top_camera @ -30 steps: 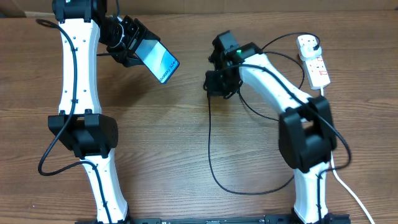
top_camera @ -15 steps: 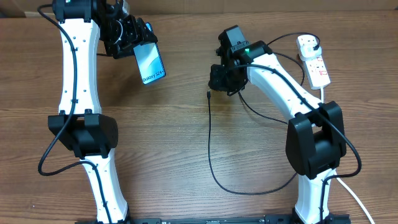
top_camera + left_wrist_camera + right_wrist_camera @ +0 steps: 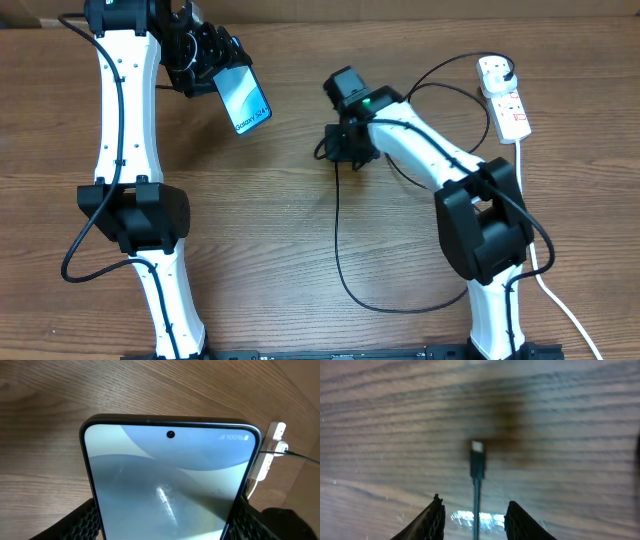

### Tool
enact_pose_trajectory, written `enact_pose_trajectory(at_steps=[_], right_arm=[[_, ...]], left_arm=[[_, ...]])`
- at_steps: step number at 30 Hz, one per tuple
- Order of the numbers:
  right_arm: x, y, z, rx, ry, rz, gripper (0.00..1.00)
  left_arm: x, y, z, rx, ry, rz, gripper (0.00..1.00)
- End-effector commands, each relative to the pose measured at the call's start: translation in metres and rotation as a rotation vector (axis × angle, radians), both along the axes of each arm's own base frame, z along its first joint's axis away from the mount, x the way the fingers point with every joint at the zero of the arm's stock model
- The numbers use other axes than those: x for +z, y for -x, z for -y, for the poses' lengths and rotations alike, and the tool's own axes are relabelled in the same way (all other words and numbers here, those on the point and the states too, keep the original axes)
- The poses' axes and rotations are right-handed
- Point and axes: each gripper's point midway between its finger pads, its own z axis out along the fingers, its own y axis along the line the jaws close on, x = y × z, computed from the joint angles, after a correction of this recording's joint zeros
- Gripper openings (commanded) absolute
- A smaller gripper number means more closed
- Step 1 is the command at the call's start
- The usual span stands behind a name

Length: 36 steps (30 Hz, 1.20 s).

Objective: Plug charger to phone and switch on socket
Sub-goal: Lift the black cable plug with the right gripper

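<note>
My right gripper moves down and along the cable (image 3: 337,220) onto the charger's connector tip next. Its open fingers straddle only the thin cable short of the tip.
My left gripper (image 3: 215,72) is shut on the phone (image 3: 246,101) and holds it above the table at the back left, lit blue-teal screen facing up. In the left wrist view the phone (image 3: 170,470) fills the frame between the black fingers (image 3: 85,521). The charger's thin black cable (image 3: 337,220) lies on the wood. Its small connector tip (image 3: 477,456) rests flat on the table. My right gripper (image 3: 475,507) stands open just over it, the cable running between the fingers without touching them. The white socket (image 3: 507,97) lies at the back right, with a white plug (image 3: 502,68) in it.
The black cable loops across the table's middle toward the front (image 3: 385,305) and back up to the socket. A thick white cord (image 3: 545,285) runs from the socket along the right edge. In the left wrist view, the socket (image 3: 270,450) shows beyond the phone.
My right gripper has opened over the cable, whose tip lies on the table; the arm shifted left. My left gripper turned the phone a second ago, then held still.
</note>
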Motion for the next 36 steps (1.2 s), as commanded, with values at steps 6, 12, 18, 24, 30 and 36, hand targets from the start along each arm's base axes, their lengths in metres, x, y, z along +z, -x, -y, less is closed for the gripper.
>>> enact_pose_trajectory(at_steps=[6, 12, 18, 24, 30, 36], right_arm=[[-0.026, -0.018, 0.01, -0.005, 0.066, 0.048, 0.38], [-0.026, -0.029, 0.004, 0.017, 0.047, 0.095, 0.38], [-0.034, -0.026, -0.001, 0.026, 0.026, 0.068, 0.31], [-0.045, -0.009, -0.003, 0.038, 0.016, -0.01, 0.3], [-0.058, -0.009, -0.003, 0.035, 0.022, -0.023, 0.18], [-0.063, 0.003, -0.001, -0.032, 0.011, -0.091, 0.04]], left_arm=[[0.007, 0.006, 0.006, 0.02, 0.039, -0.025, 0.04], [0.006, 0.007, 0.006, 0.027, 0.041, -0.036, 0.05], [0.006, 0.007, 0.006, 0.033, 0.043, -0.039, 0.04], [0.006, 0.008, 0.006, 0.033, 0.043, -0.042, 0.04], [0.006, 0.008, 0.006, 0.039, 0.045, -0.045, 0.04], [0.006, 0.008, 0.006, 0.042, 0.046, -0.048, 0.04]])
